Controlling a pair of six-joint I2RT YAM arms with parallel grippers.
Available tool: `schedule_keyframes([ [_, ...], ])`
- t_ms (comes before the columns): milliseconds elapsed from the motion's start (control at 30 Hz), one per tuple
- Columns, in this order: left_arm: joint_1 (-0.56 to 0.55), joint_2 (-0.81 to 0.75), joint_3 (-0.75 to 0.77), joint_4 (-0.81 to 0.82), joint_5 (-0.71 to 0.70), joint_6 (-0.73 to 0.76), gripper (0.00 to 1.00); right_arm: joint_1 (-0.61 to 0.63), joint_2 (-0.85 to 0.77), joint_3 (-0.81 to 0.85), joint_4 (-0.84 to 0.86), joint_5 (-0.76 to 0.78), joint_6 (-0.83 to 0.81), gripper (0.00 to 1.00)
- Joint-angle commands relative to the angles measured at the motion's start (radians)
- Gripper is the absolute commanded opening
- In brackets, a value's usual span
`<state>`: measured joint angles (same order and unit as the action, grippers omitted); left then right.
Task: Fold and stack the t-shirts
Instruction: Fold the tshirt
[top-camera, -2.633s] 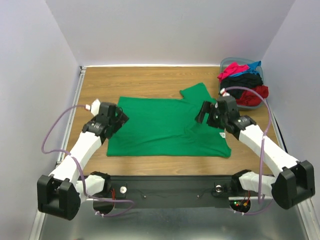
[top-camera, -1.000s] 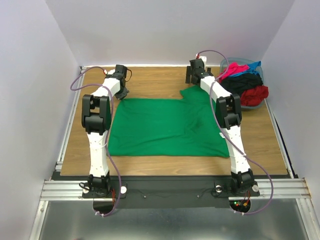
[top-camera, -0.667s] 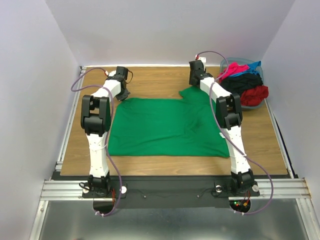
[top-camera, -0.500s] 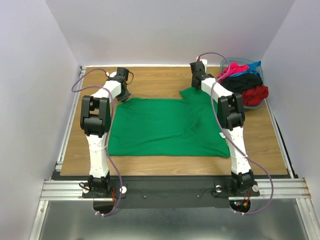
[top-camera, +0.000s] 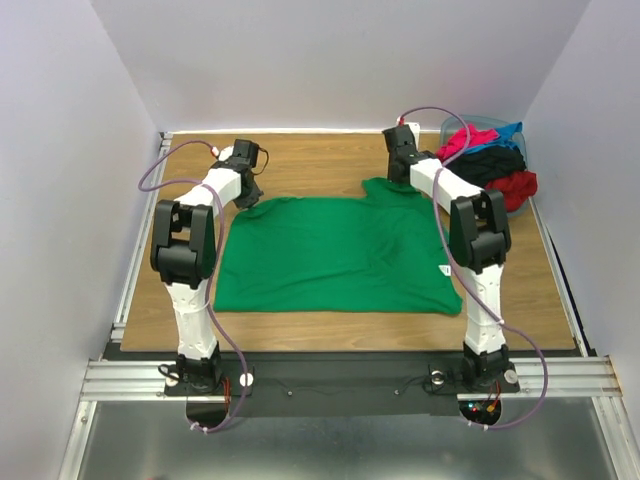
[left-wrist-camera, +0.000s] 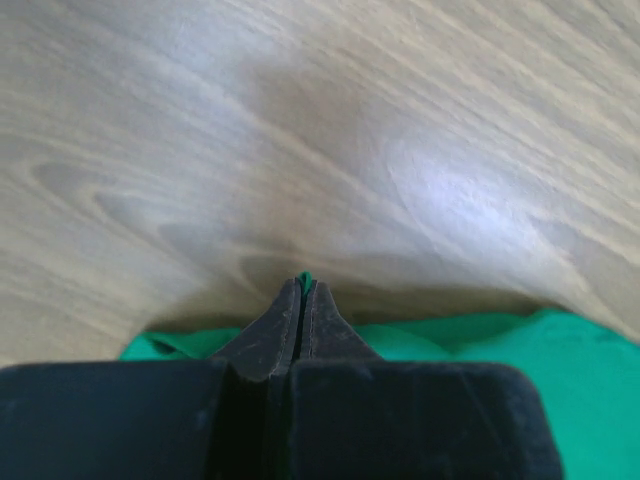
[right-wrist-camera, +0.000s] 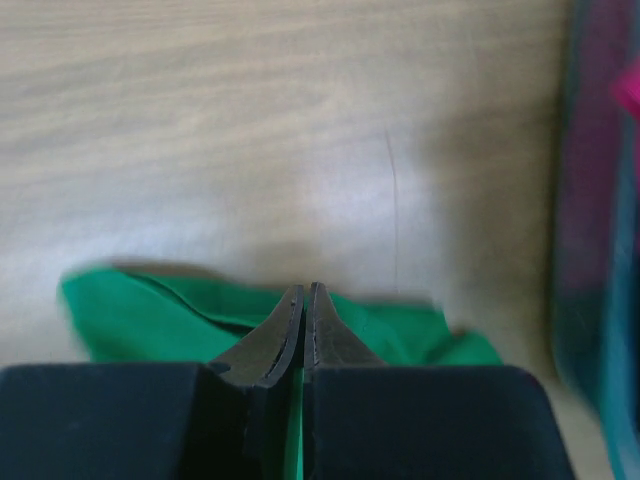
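Note:
The green t-shirt (top-camera: 335, 255) still lies flat, far corner pinched. The left gripper moves back over the t-shirt's side edge (top-camera: 235, 240) next and releases the t-shirt's corner.
A bright green t-shirt (top-camera: 335, 255) lies spread flat on the wooden table. My left gripper (top-camera: 247, 192) is at the shirt's far left corner. In the left wrist view this gripper (left-wrist-camera: 303, 285) is shut, with a sliver of green cloth (left-wrist-camera: 570, 350) poking out between the tips. At the far right sleeve, my right gripper (top-camera: 404, 176) is pinched on the fabric; the right wrist view shows that gripper (right-wrist-camera: 305, 290) shut with green cloth (right-wrist-camera: 130, 310) running between the jaws. Other t-shirts, pink-red (top-camera: 465, 140), blue (top-camera: 508, 133), black (top-camera: 490, 165) and red (top-camera: 510, 190), are heaped at the far right.
The heap sits in a grey-blue bin (top-camera: 458, 121) in the far right corner, close to my right gripper and blurred at the edge of the right wrist view (right-wrist-camera: 600, 200). White walls enclose the table (top-camera: 300, 160) on three sides. Both arms stretch far across it.
My right gripper has shut on the shirt's far right sleeve. Both grippers have drawn back slightly towards the bases, pulling the far edge with them. The left gripper has also shut.

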<state>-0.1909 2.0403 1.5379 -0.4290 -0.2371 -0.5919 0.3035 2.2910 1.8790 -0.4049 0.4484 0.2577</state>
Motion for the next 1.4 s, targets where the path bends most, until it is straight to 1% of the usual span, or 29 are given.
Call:
schedule_keyframes([
  [0, -0.008, -0.143, -0.105, 0.044, -0.019, -0.022, 0.00, 0.034, -0.218, -0.189, 0.060, 0.038, 0.041, 0.00],
  [67, -0.010, -0.187, -0.140, 0.058, -0.022, -0.028, 0.00, 0.043, -0.310, -0.263, 0.069, 0.050, 0.064, 0.00],
  [100, -0.009, -0.201, -0.172, 0.071, -0.021, -0.028, 0.00, 0.046, -0.339, -0.337, 0.071, 0.052, 0.087, 0.00],
  [233, -0.015, -0.256, -0.231, 0.081, -0.036, -0.029, 0.00, 0.075, -0.479, -0.484, 0.075, 0.047, 0.110, 0.00],
  [367, -0.016, -0.308, -0.275, 0.085, -0.045, -0.036, 0.00, 0.091, -0.638, -0.607, 0.074, 0.036, 0.143, 0.00],
  [467, -0.018, -0.348, -0.314, 0.098, -0.054, -0.037, 0.00, 0.095, -0.717, -0.695, 0.071, 0.045, 0.158, 0.00],
  [533, -0.018, -0.364, -0.331, 0.098, -0.074, -0.037, 0.00, 0.094, -0.787, -0.728, 0.066, 0.058, 0.161, 0.00],
  [733, -0.018, -0.385, -0.320, 0.090, -0.087, -0.011, 0.00, 0.094, -0.922, -0.825, 0.006, 0.062, 0.179, 0.00],
  [967, -0.018, -0.407, -0.314, 0.055, -0.122, -0.011, 0.00, 0.094, -1.024, -0.859, -0.054, 0.042, 0.190, 0.00],
  [1133, -0.018, -0.439, -0.338, 0.045, -0.143, -0.022, 0.00, 0.094, -1.077, -0.880, -0.090, 0.023, 0.193, 0.00],
  [1367, -0.018, -0.457, -0.397, 0.041, -0.145, -0.032, 0.00, 0.094, -1.162, -0.980, -0.121, -0.020, 0.233, 0.00],
])
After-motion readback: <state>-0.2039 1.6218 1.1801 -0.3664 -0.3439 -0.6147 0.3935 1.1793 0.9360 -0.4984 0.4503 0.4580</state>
